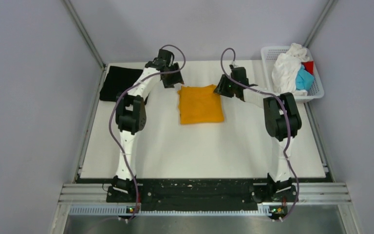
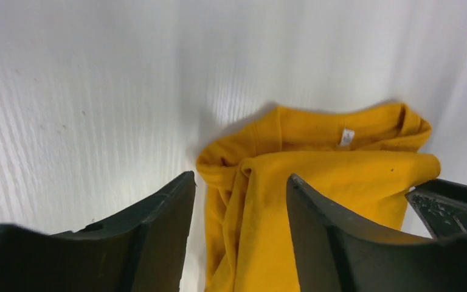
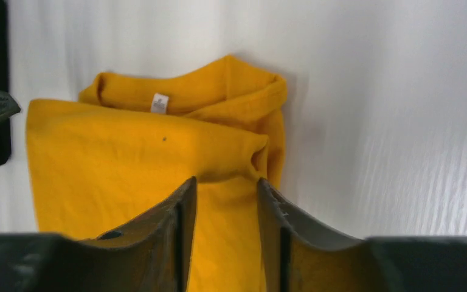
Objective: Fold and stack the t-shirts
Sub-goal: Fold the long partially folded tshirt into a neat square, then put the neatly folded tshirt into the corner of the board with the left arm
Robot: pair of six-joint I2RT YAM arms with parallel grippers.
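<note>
My left gripper moves back and down next onto the orange-yellow t-shirt's edge facing the black t-shirt, since the folded t-shirt still needs to be moved over toward the black one.
The orange-yellow t-shirt (image 1: 200, 104) lies folded into a rectangle in the middle of the table, its collar and white label toward the far edge. My left gripper (image 1: 171, 80) is open over its far left corner, and the cloth (image 2: 316, 182) shows between and beyond the jaws. My right gripper (image 1: 222, 88) is open at the far right corner, jaws apart over the cloth (image 3: 134, 158). The black t-shirt (image 1: 119, 83) lies folded flat at the far left. The white t-shirt (image 1: 286, 68), light blue t-shirt (image 1: 303, 79) and red t-shirt (image 1: 308, 66) are bunched in the basket.
The white mesh basket (image 1: 272, 50) stands at the table's far right corner. Grey walls close in the left, right and back of the white table (image 1: 199, 151). The two arm bases sit on a black rail at the near edge.
</note>
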